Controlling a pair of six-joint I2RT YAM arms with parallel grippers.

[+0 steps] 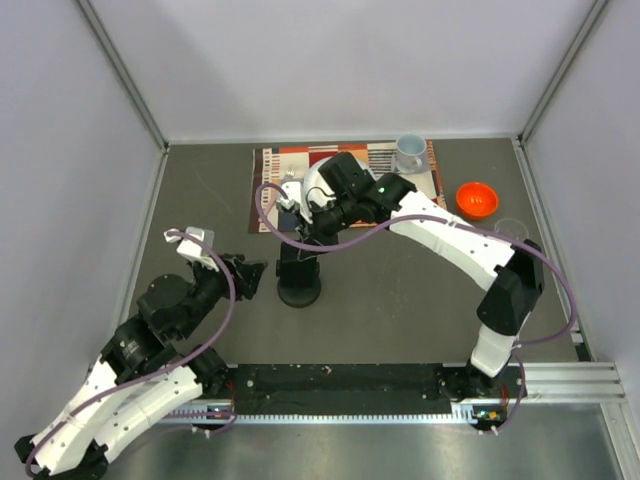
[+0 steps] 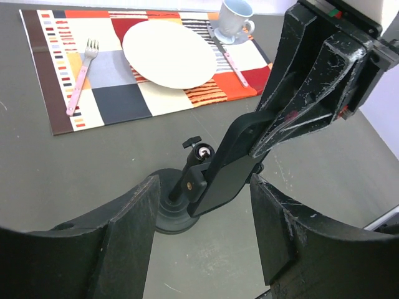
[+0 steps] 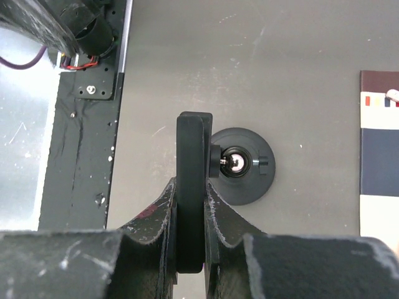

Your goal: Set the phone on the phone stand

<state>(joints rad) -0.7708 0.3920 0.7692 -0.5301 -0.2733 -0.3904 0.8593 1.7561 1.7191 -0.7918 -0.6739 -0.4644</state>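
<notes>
The stand's cradle supports the phone from behind. Next, my right gripper should slide the phone and stand outward and to the right in the top view, onto bare tabletop, and let go.
My right gripper (image 1: 318, 222) is shut on the phone (image 3: 190, 187), a thin black slab that shows edge-on between its fingers (image 3: 167, 202). The phone (image 2: 229, 176) hangs tilted, and its lower part rests against the cradle of the phone stand (image 2: 167, 213). That stand (image 3: 242, 166) is a black disc base with a short post and a ball joint on top, and it stands mid-table (image 1: 299, 288). To the stand's left, my left gripper (image 1: 250, 275) is open. Its jaws frame the phone and stand without touching either (image 2: 204, 190).
A patterned placemat (image 2: 106, 99) at the back holds a white plate (image 2: 169, 53), a pink fork (image 2: 81, 76), a knife (image 2: 232, 62) and a pale cup (image 2: 235, 17). An orange bowl (image 1: 477, 199) and a clear cup (image 1: 510, 229) sit at the right.
</notes>
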